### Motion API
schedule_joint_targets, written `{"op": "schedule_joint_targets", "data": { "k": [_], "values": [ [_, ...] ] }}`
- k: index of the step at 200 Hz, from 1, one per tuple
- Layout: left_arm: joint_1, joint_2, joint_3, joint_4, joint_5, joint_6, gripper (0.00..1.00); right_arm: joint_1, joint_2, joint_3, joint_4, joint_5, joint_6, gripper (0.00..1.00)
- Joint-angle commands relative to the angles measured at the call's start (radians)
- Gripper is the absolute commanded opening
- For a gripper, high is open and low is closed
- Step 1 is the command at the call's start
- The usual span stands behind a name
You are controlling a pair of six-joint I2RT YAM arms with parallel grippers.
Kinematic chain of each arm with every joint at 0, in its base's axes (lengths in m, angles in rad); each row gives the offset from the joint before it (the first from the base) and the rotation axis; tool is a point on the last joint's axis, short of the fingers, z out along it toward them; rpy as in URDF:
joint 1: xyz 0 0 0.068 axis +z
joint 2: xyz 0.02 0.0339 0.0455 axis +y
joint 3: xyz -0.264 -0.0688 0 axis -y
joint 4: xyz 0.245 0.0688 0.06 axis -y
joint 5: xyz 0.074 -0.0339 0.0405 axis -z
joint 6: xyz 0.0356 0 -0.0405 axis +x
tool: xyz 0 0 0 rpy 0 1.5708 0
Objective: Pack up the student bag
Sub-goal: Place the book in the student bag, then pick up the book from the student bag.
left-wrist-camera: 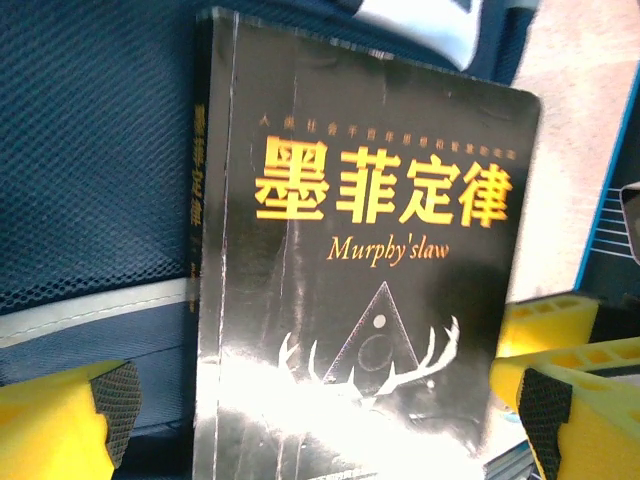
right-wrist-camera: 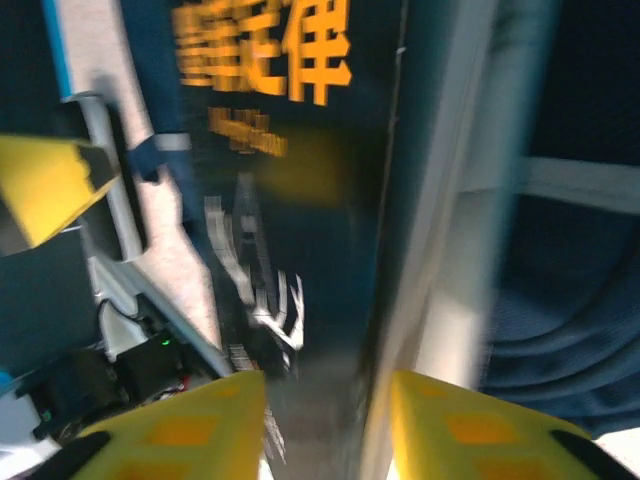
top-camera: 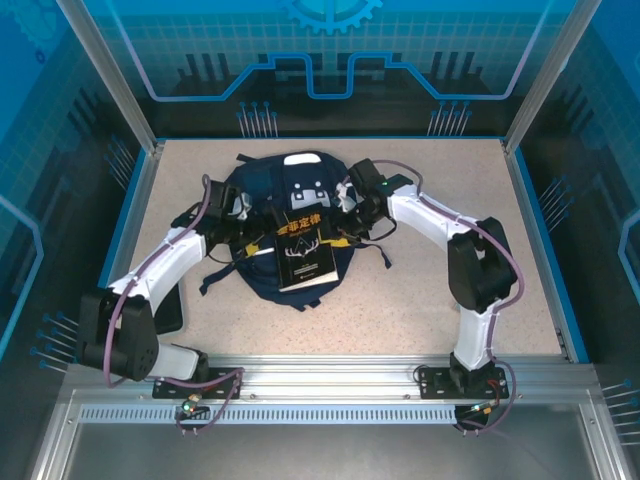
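My left gripper tilts to face the book's spine next and moves its open fingers in around it, since my right gripper already stands at the book's opposite edge.
The student bag lies flat in the middle of the table, navy with a white patch at its far end. A black book with orange title characters rests on top of it. My left gripper is at the book's left side. In the left wrist view it stands wide open, its yellow fingers on either side of the book over the bag's mesh. My right gripper is at the book's right side. Its fingers are closed on the blurred book edge.
The speckled beige table has bare room to the right and in front of the bag. A dark flat object lies beside the left arm's base. Blue walls ring the table, and a metal rail runs along the near edge.
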Motion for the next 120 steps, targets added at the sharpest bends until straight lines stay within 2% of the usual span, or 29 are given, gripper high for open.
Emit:
{"op": "schedule_joint_targets", "data": {
  "k": [1, 23, 61, 94, 120],
  "values": [
    [0.005, 0.035, -0.015, 0.007, 0.049, 0.016, 0.97, 0.0, 0.028, 0.049, -0.063, 0.094, -0.038, 0.46],
    [0.005, 0.073, -0.008, 0.012, 0.084, 0.018, 0.92, 0.004, 0.036, 0.061, -0.099, 0.161, -0.054, 0.49],
    [0.005, 0.136, 0.014, -0.01, 0.071, 0.018, 0.81, 0.005, 0.061, 0.055, -0.1, 0.158, -0.056, 0.46],
    [0.005, 0.187, 0.032, -0.029, 0.083, 0.026, 0.8, 0.017, 0.09, 0.062, -0.089, 0.134, -0.06, 0.44],
    [0.002, 0.218, 0.033, 0.008, 0.171, 0.038, 0.77, 0.023, 0.114, 0.074, -0.086, 0.124, -0.063, 0.44]
  ]
}}
